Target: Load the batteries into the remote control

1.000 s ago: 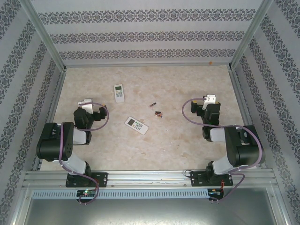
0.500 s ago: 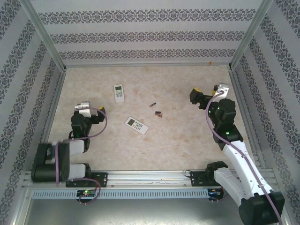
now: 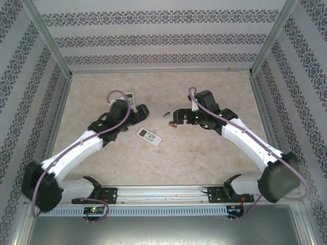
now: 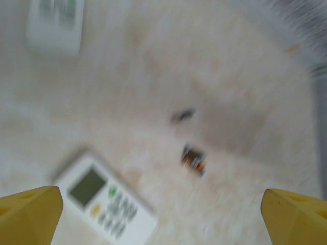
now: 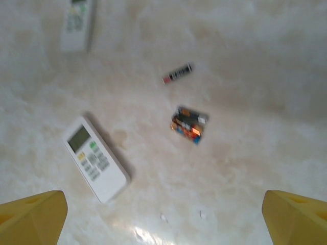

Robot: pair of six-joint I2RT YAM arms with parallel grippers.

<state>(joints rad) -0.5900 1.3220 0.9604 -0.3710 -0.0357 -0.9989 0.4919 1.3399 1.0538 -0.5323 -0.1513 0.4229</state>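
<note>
My left gripper lowers back and turns to straddle the screen end next, since the white remote control lies slanted below and closer to my base.
A white remote control lies face up mid-table, its screen and buttons showing. A small cluster of batteries lies to its right, and a single battery lies just beyond it. My left gripper hovers open above and left of the remote, with nothing between its yellow fingertips. Above the battery cluster my right gripper also stands open and empty, its yellow fingertips wide apart.
A second white remote lies further back on the left, partly covered by my left arm. Patterned walls and metal rails enclose the beige table.
Both arms have swung out from their folded positions at the sides and reached toward the table's middle. The left wrist view is blurred by motion. Remotes and batteries have not moved.
</note>
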